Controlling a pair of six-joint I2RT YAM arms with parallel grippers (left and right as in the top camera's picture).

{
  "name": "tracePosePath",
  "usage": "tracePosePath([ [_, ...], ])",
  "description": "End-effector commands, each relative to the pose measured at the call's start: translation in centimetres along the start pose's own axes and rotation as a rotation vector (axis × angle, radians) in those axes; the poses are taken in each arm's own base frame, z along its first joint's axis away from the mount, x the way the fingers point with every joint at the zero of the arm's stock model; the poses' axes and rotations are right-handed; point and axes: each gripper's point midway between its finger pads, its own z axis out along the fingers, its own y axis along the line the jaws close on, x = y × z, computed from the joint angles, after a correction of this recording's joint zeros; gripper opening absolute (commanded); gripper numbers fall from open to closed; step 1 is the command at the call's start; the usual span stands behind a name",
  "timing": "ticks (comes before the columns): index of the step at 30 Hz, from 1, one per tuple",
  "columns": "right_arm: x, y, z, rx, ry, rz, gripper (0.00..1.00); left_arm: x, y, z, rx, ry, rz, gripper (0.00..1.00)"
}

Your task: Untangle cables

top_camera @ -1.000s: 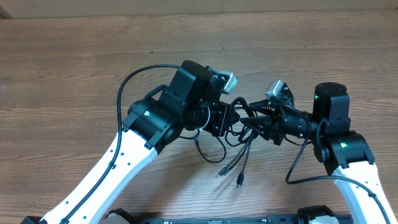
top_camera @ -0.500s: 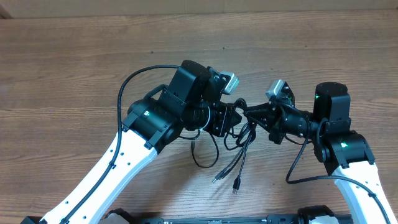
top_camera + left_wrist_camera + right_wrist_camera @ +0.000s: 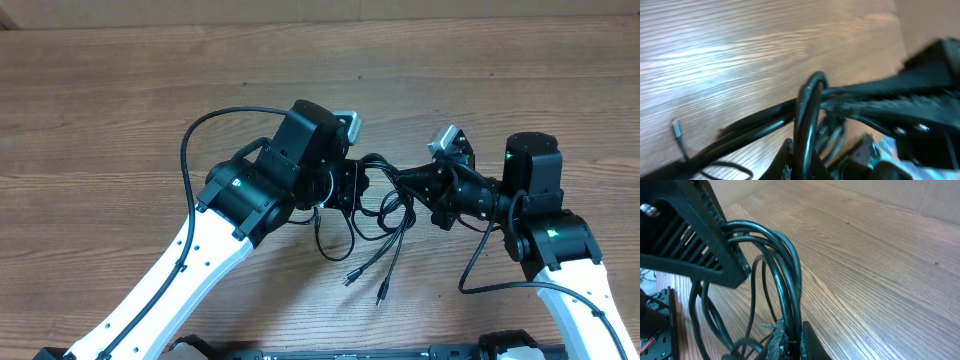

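The robot's right gripper will next draw to the right in the overhead view and let go there, then return beside the loop [image 3: 375, 163] [image 3: 754, 231] and take the cables between its fingers again, as the left gripper holds the loop.
The cables [image 3: 388, 212] are thin black cords bunched between my two grippers above the wooden table, with plug ends [image 3: 352, 277] trailing toward the front. My left gripper [image 3: 358, 190] is shut on a loop of the cables [image 3: 807, 115], which rises between its jaws in the left wrist view. From the right, my right gripper [image 3: 405, 184] is shut on several strands [image 3: 790, 280] that arch up from its jaws [image 3: 792, 342]. The two grippers sit only a few centimetres apart. One small plug [image 3: 676, 128] lies on the wood.
Bare wooden table [image 3: 120, 90] surrounds the arms. The thick black cords of the arms [image 3: 195, 140] loop beside each arm. In the right wrist view, the left gripper's ribbed finger [image 3: 700, 235] looms close at upper left.
My right gripper has shut on the cable strands. The left gripper has drawn slightly left with its loop, and the hanging plug ends have swung a little.
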Motion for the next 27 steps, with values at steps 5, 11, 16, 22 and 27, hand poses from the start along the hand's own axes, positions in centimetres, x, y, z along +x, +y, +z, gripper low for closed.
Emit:
tracePosePath([
  [5,-0.9,-0.4,-0.3,0.027,-0.013,-0.006,0.04,-1.5,2.3,-0.8,-0.132,-0.091,-0.13,0.04],
  [11,-0.5,-4.4,-0.9,0.26,-0.001,0.214,0.04,-1.4,2.3,-0.8,-0.133,-0.088,-0.131,0.04],
  [16,1.7,-9.8,-3.6,0.636,-0.011,0.503,0.04,-1.4,2.3,-0.8,-0.134,-0.087,-0.131,0.04],
  [22,5.7,-12.5,-7.5,0.976,-0.003,0.76,0.04,-1.3,2.4,-0.8,-0.136,-0.085,-0.132,0.04],
  [27,7.5,-12.2,-8.2,1.027,0.05,0.81,0.13,-1.3,2.4,-0.8,-0.136,-0.086,-0.132,0.04],
])
